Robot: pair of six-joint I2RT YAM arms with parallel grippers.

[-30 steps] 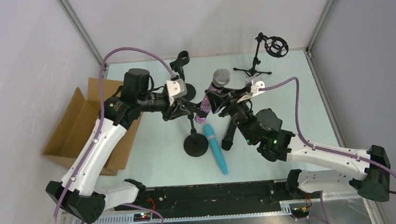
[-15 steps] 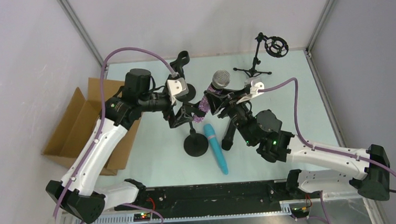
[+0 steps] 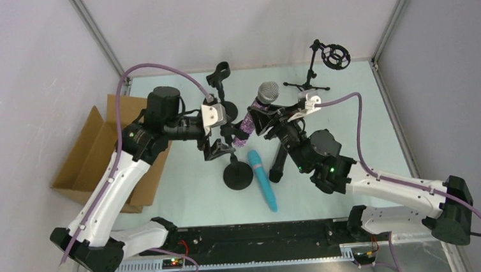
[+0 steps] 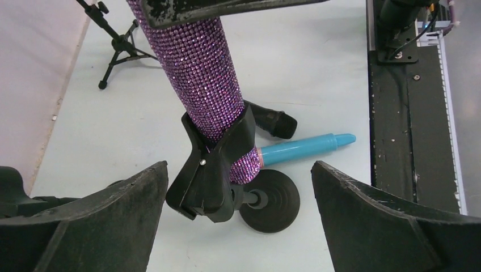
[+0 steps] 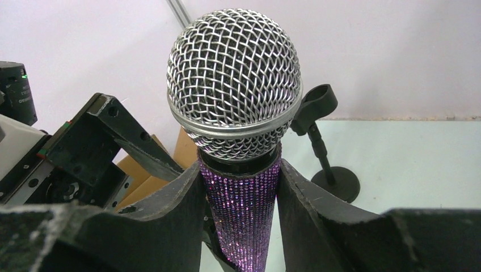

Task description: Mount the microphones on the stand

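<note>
The robot's right gripper needs to take the clipped microphone to the left in the top view, to the clear tabletop by the cardboard box, and let go of it there.
The purple glitter microphone (image 5: 244,215) with its silver mesh head (image 3: 268,94) stands tilted, and my right gripper (image 5: 243,187) is shut on its body just below the head. Its lower body (image 4: 207,73) sits in the black clip (image 4: 212,170) of the round-based stand (image 3: 238,174). My left gripper (image 4: 238,187) is open, its fingers wide apart on either side of the clip without touching it. On the table lie the light blue microphone (image 3: 262,179) and the black microphone (image 3: 279,162), just right of the stand's base.
A cardboard box (image 3: 98,155) sits at the left edge. A second round-based stand with an empty clip (image 3: 222,79) is behind my left gripper. At the back right stands a tripod stand with a ring mount (image 3: 335,57).
My left gripper has opened, let go of the stand's clip and drawn back slightly to the left. The right gripper keeps its hold on the purple microphone.
</note>
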